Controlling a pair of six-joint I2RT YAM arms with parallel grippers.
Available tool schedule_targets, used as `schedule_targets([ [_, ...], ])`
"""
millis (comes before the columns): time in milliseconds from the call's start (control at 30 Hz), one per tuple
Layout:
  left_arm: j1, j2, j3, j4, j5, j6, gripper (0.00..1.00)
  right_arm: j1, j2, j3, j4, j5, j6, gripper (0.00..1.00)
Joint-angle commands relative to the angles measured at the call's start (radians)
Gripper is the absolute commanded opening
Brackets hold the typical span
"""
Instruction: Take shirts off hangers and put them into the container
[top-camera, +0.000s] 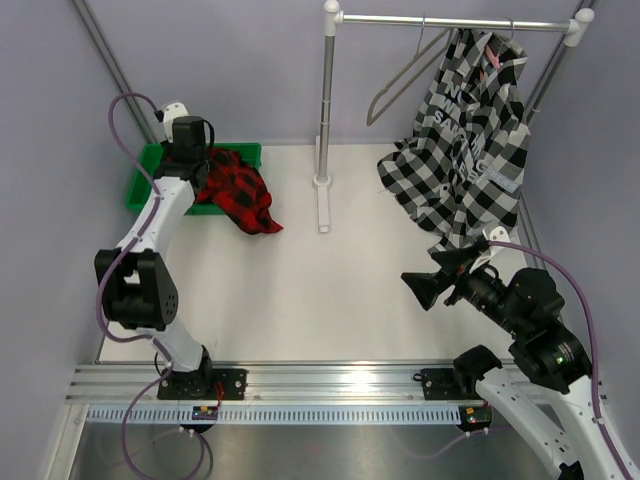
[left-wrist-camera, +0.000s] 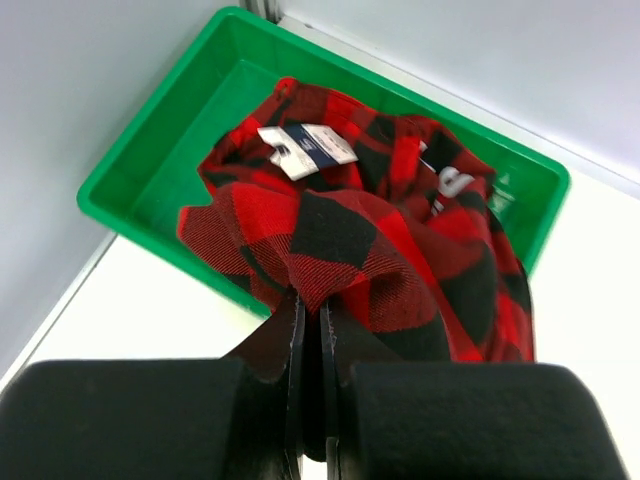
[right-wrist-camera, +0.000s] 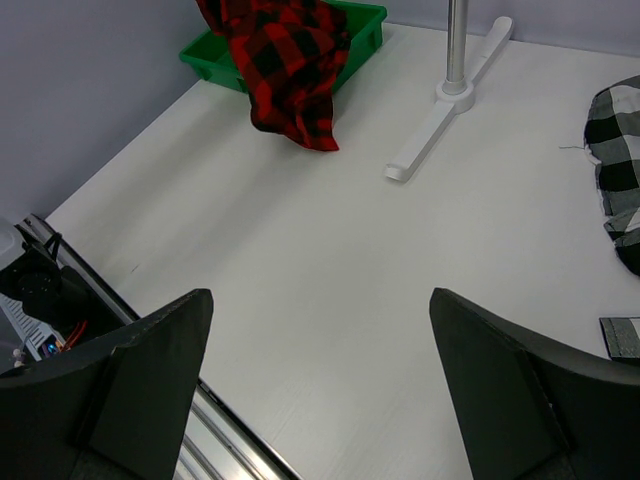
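Observation:
The container's end by the side is bare while the red-and-black shirt (top-camera: 238, 190) spills out opposite, so next my left gripper needs to lower there and open.
The red-and-black shirt (top-camera: 238, 190) lies bunched in the green container (top-camera: 145, 170) at the back left, and its right part spills over the rim onto the table. My left gripper (left-wrist-camera: 316, 305) is above the container's near rim, shut on a fold of this shirt (left-wrist-camera: 350, 240). The black-and-white shirt (top-camera: 465, 150) hangs from a wire hanger (top-camera: 508, 32) on the rail at the back right, its hem resting on the table. A second hanger (top-camera: 398, 80) hangs bare beside it. My right gripper (top-camera: 432, 275) is open and holds nothing, just below that shirt's hem.
A silver rack rail (top-camera: 450, 20) crosses the back right, on a post (top-camera: 327, 100) with a white foot (top-camera: 323, 205) running toward me. Grey walls close both sides. A slotted metal rail (top-camera: 330, 385) carries the arm bases along the near edge.

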Motion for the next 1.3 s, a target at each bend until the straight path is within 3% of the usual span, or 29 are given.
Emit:
schedule_targets([
  [0,0.043,0.084,0.099,0.095,-0.015,0.019,0.0,0.003,0.006,-0.009,0.015,-0.006,-0.011,0.99],
  [400,0.178,0.435,0.321,0.064,0.05,0.01,0.0,0.003,0.064,-0.006,0.018,0.0,-0.023,0.99],
  [633,0.231,0.587,0.421,-0.054,0.103,0.004,0.02,0.003,0.09,-0.004,0.024,0.002,-0.025,0.99],
  [733,0.239,0.624,0.474,-0.082,0.134,-0.001,0.11,0.003,0.092,-0.004,0.022,0.003,-0.026,0.99],
  [867,0.239,0.592,0.451,-0.068,0.155,-0.002,0.32,0.003,0.082,-0.006,0.021,0.005,-0.025,0.99],
  [1000,0.239,0.511,0.44,-0.068,0.171,-0.005,0.57,0.003,0.081,-0.004,0.021,-0.006,-0.025,0.99],
  [1267,0.23,0.288,0.342,-0.057,0.238,-0.05,0.85,0.002,0.041,-0.006,0.027,-0.014,-0.014,1.0],
])
